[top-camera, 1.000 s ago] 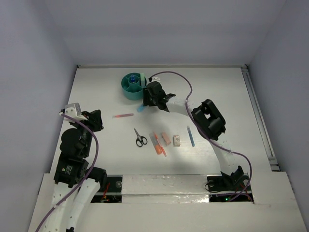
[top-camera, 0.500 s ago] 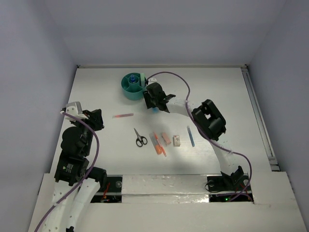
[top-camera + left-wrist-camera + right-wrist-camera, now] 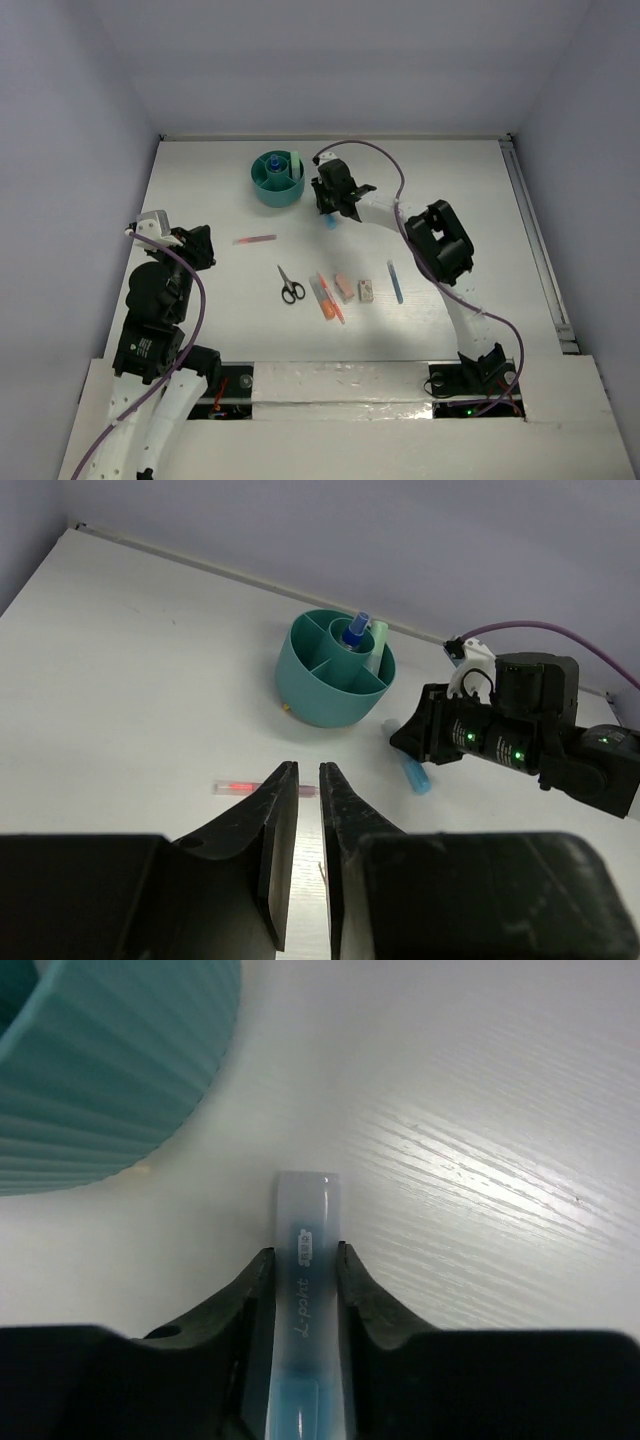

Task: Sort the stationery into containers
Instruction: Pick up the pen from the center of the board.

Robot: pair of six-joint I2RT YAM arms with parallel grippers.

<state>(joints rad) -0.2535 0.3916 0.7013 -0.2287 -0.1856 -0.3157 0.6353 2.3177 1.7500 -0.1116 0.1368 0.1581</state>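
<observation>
Next, the right gripper rises, tilts the marker upright and lowers it into the green pen's section (image 3: 296,176) for release, since the organiser's side stands higher than the marker.
My right gripper (image 3: 331,208) is shut on a blue marker (image 3: 305,1280), just right of the round teal organiser (image 3: 258,183). The marker's end pokes out past the fingertips close to the table, and also shows in the left wrist view (image 3: 412,775). The organiser (image 3: 300,685) holds a blue-capped bottle (image 3: 354,630) in its centre cup and a green pen (image 3: 377,645) beside it. My left gripper (image 3: 309,770) is slightly open and empty, near the left side of the table (image 3: 200,246). A pink pen (image 3: 255,240) lies just beyond it.
Black-handled scissors (image 3: 289,285), orange markers (image 3: 328,297), a pink eraser (image 3: 345,288), a white eraser (image 3: 366,291) and a blue pen (image 3: 395,282) lie in a row mid-table. The organiser's ribbed wall (image 3: 100,1060) is close at the right wrist's upper left.
My right gripper has swung right and a little farther back with the blue marker, from the organiser's front to its right side. The left arm has barely moved.
</observation>
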